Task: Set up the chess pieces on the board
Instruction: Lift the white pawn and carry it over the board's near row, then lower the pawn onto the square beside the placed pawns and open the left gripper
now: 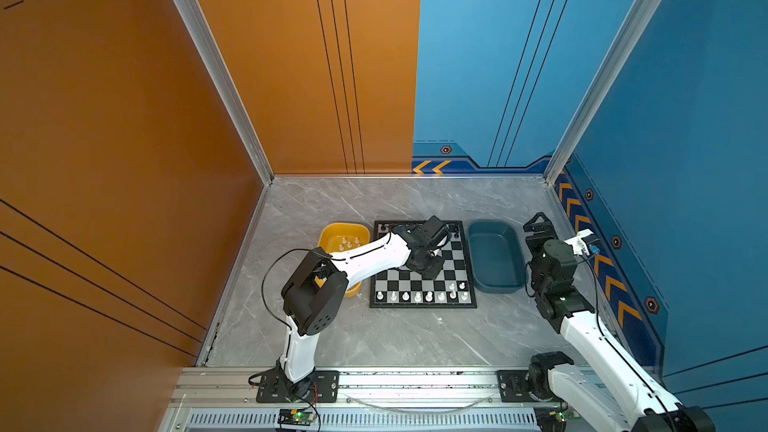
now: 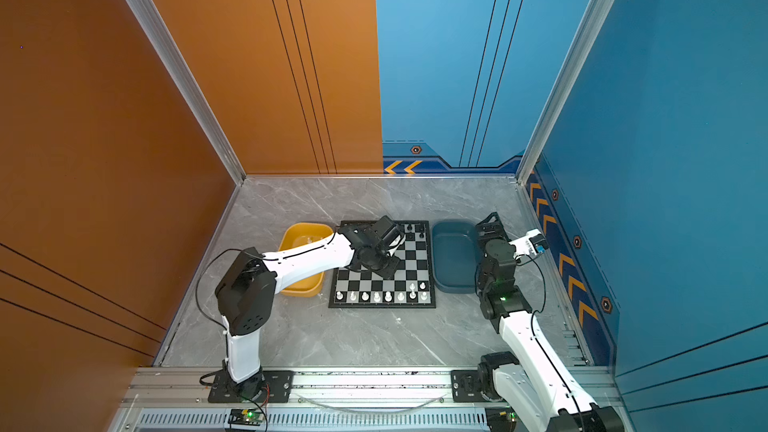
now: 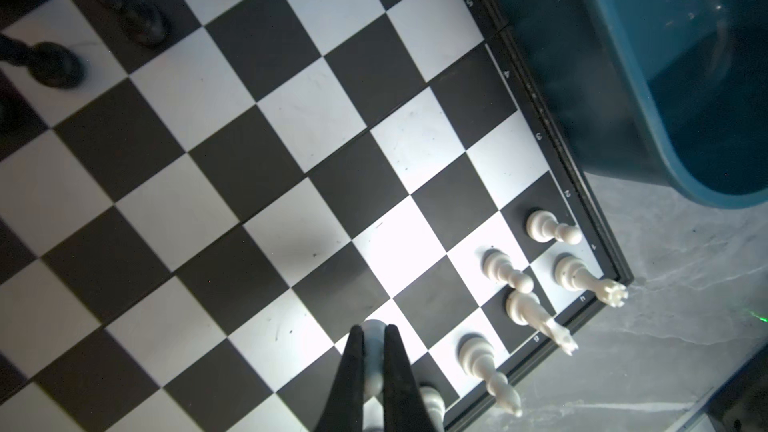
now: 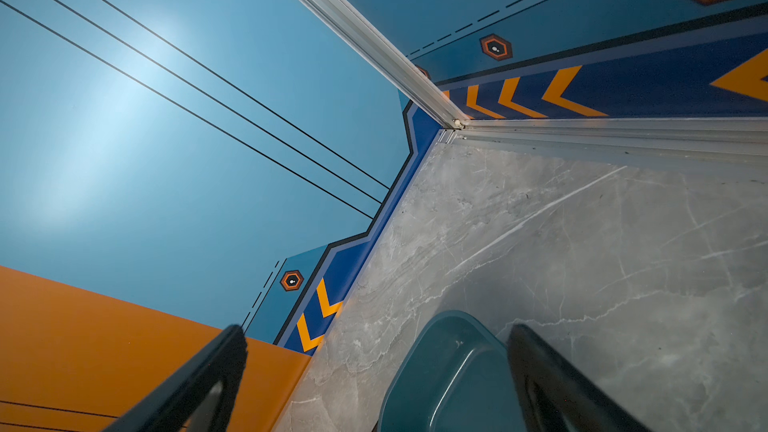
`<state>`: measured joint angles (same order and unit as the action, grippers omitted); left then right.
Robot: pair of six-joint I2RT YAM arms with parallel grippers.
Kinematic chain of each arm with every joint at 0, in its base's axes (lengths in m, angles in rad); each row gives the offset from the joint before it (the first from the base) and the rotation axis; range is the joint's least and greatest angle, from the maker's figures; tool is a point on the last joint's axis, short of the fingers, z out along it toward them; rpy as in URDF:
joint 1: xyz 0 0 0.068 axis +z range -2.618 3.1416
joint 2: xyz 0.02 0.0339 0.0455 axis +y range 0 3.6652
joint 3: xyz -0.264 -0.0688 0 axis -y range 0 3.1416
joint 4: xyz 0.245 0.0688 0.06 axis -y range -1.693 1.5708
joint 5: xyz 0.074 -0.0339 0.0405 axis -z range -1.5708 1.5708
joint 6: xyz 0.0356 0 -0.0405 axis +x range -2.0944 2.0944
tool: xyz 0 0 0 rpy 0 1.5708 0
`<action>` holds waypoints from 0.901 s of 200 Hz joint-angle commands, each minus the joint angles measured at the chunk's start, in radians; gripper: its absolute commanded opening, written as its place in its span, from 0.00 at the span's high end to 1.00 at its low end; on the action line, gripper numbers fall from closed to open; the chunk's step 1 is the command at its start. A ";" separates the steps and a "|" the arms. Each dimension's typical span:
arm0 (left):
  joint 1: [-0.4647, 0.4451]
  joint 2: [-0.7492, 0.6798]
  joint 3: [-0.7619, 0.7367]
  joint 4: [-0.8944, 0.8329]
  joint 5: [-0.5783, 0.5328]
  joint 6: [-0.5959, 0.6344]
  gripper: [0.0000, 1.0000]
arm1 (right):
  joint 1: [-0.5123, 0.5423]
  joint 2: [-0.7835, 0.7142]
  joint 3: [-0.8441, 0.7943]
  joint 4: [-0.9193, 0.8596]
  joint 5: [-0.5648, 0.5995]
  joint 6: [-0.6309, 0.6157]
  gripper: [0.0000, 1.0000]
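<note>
I should ease my left gripper back and down next to release the piece on the empty dark square beside the white pawns.
The board [image 1: 422,305] [image 2: 382,305] lies mid-table in both top views. Several white chess pieces [image 1: 417,296] stand along its near row, with two white pawns [image 1: 457,285] one row in. Black pieces [image 2: 410,227] stand at the far edge. My left gripper [image 1: 428,270] [image 3: 373,328] hangs over the middle of the board, shut on a white piece [image 3: 373,363] a little above the squares. In the left wrist view a white rook [image 3: 582,278], knight [image 3: 532,313] and bishop [image 3: 482,359] fill the near corner. My right gripper [image 1: 538,222] [image 4: 376,331] is open and empty, away from the board.
A yellow tray [image 1: 328,232] left of the board holds several white pieces [image 1: 349,241]; the left arm crosses over it. A dark blue tray [image 1: 494,259] [image 4: 453,371] lies right of the board, below the right gripper. Walls enclose the marble table on three sides.
</note>
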<state>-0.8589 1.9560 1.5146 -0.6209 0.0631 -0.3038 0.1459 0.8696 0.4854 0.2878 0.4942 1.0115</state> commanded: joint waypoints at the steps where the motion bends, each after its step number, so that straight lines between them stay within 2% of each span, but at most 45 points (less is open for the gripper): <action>1: -0.014 0.030 0.040 -0.019 0.042 0.015 1.00 | 0.000 -0.003 0.003 -0.010 -0.003 0.004 0.00; 76: -0.038 0.058 0.061 -0.020 0.081 0.023 1.00 | 0.000 0.016 0.008 -0.001 -0.009 0.005 0.00; 180: -0.064 0.093 0.075 -0.051 0.073 0.014 1.00 | 0.000 0.003 0.003 -0.004 -0.005 0.006 0.00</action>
<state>-0.9108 2.0422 1.5661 -0.6415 0.1253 -0.2996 0.1459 0.8806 0.4854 0.2882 0.4938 1.0115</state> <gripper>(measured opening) 0.087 0.997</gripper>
